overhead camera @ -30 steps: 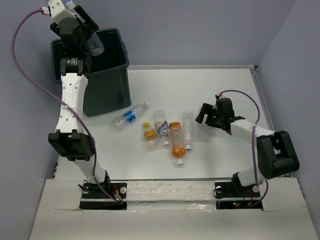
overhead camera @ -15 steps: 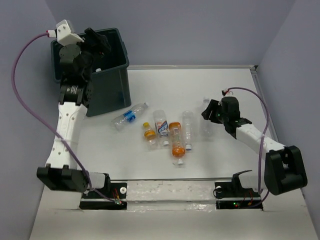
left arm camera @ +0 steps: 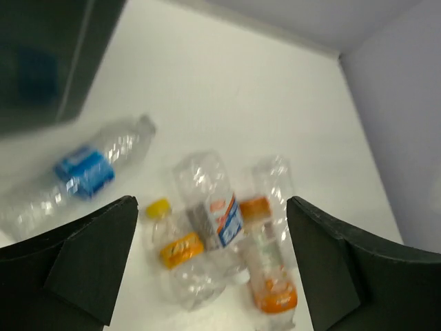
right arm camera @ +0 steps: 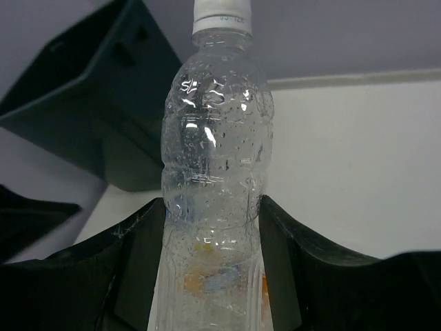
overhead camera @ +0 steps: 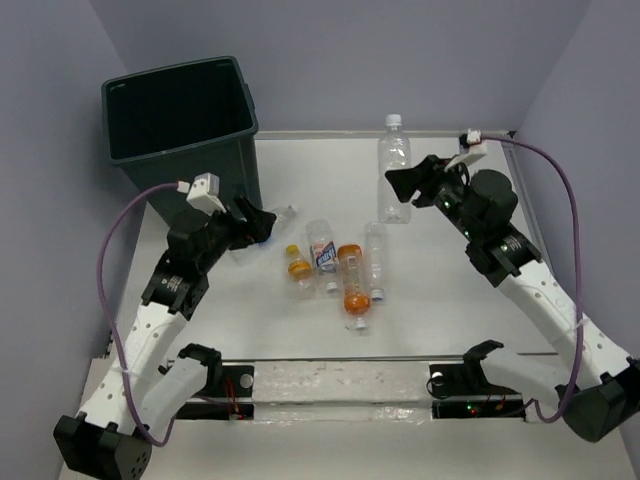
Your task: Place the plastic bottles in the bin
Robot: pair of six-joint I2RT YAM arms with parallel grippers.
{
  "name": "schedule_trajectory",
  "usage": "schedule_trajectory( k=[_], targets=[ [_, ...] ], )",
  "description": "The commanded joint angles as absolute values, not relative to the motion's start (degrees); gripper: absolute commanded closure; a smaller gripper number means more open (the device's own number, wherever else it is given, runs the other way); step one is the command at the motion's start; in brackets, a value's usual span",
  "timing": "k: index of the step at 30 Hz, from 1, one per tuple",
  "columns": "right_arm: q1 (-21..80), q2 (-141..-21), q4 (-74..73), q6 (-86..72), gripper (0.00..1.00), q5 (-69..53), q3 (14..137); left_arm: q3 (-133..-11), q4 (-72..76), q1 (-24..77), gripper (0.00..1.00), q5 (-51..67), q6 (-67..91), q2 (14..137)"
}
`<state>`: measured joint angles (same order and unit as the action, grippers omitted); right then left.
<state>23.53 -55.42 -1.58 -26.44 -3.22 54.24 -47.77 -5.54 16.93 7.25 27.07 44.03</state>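
Next I will swing my right gripper up and across over the bin's opening to release the white-capped bottle, as the bin's opening lies to the gripper's left in the top view.
My right gripper (overhead camera: 402, 183) is shut on a clear white-capped plastic bottle (overhead camera: 392, 150) and holds it upright above the table's back middle; in the right wrist view the bottle (right arm camera: 215, 152) fills the gap between the fingers (right arm camera: 138, 262). My left gripper (overhead camera: 256, 222) hangs open and empty low over the blue-labelled bottle (left arm camera: 83, 172). Beyond it several bottles lie together: a yellow-capped one (overhead camera: 298, 270), a white-and-orange-labelled one (overhead camera: 322, 255), one with orange liquid (overhead camera: 353, 285) and a clear one (overhead camera: 376, 258). The dark bin (overhead camera: 180, 130) stands at the back left.
Walls close the table at the back and on the right (overhead camera: 560, 120). The bin's near wall (left arm camera: 41, 62) is close to the left of my left gripper. Both arm bases sit on the rail (overhead camera: 340, 380) at the near edge.
My left arm swung down from over the bin to the table by the blue-labelled bottle, empty. My right gripper shut on the clear bottle and lifted it toward the back.
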Motion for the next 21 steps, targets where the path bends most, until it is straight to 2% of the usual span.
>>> schedule_trajectory(
  k=[1,4,9,14,15,16,18,21],
  targets=[
    [32.06,-63.87,2.63,-24.53,0.64,-3.88,69.20,-38.88,-6.86,18.01,0.01,13.18,33.13,41.15],
    [37.33,-73.89,5.09,-21.10,0.64,-3.51,78.19,-33.08,-5.28,18.81,0.01,13.62,38.73,37.90],
    [40.08,-96.97,2.90,-16.70,0.64,-8.78,109.47,-22.87,-0.45,19.51,0.01,14.15,46.92,31.30],
    [42.01,-115.54,2.99,-17.93,0.63,-8.09,135.22,-16.01,3.60,20.04,0.01,17.74,48.78,31.28],
    [42.62,-118.71,3.95,-18.54,0.63,-6.69,143.44,-15.65,3.78,20.30,0.01,17.93,48.87,32.16],
    [42.63,-124.57,5.35,-18.28,0.61,-6.07,146.74,-15.12,3.95,20.91,0.01,18.28,48.87,32.69],
    [44.38,-129.00,13.24,-17.67,0.60,-4.14,150.54,-14.59,4.30,21.70,0.01,18.55,48.87,34.09],
    [46.23,-134.55,27.83,-16.97,0.60,-2.04,150.73,-13.54,5.80,24.08,0.01,18.11,49.39,34.89]
  ],
)
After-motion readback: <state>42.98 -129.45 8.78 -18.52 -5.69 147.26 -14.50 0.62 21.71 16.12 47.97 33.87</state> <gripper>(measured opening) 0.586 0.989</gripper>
